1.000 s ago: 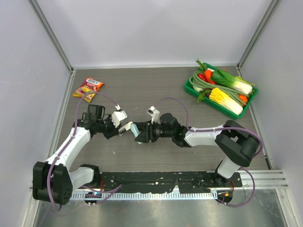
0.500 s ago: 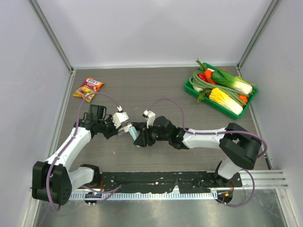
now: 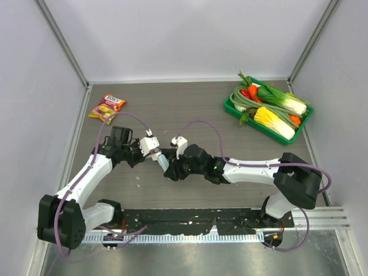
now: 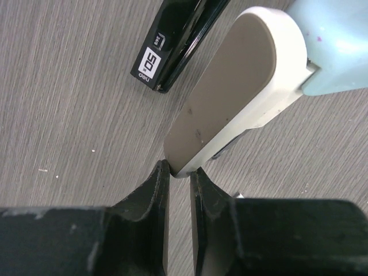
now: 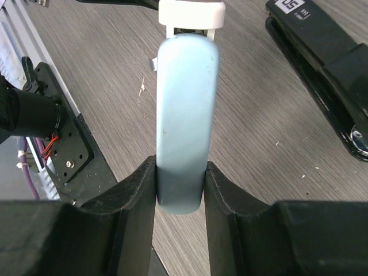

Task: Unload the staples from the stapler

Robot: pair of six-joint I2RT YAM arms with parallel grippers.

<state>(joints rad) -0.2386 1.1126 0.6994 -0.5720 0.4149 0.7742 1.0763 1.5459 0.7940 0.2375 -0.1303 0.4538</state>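
Observation:
My right gripper moves outward next, then lowers to the bare tabletop near the snack packet and lets go, as the stapler point(image 3: 163, 160) hangs above the table.
The stapler point(image 3: 163, 160) is held off the table between both grippers. Its pale blue top point(image 5: 185, 115) runs away from the right wrist camera, and its white and grey base point(image 4: 230, 98) is swung apart from the blue top point(image 4: 339, 46). My right gripper point(image 5: 181, 190) is shut on the near end of the blue top, one finger on each side. My left gripper point(image 4: 179, 172) is shut on the tip of the grey-white base. In the top view the left gripper point(image 3: 152, 154) and right gripper point(image 3: 171, 167) almost meet at the table's middle left. No staples show.
A black oblong thing with a white "50" label point(image 5: 322, 52) lies on the table beside the stapler, also in the left wrist view point(image 4: 178, 40). A green tray of vegetables point(image 3: 232, 107) stands at the back right. A snack packet point(image 3: 107, 107) lies at the back left.
My right arm has reached further left with the blue stapler, closing up to the left gripper. The left gripper has shifted slightly right and back.

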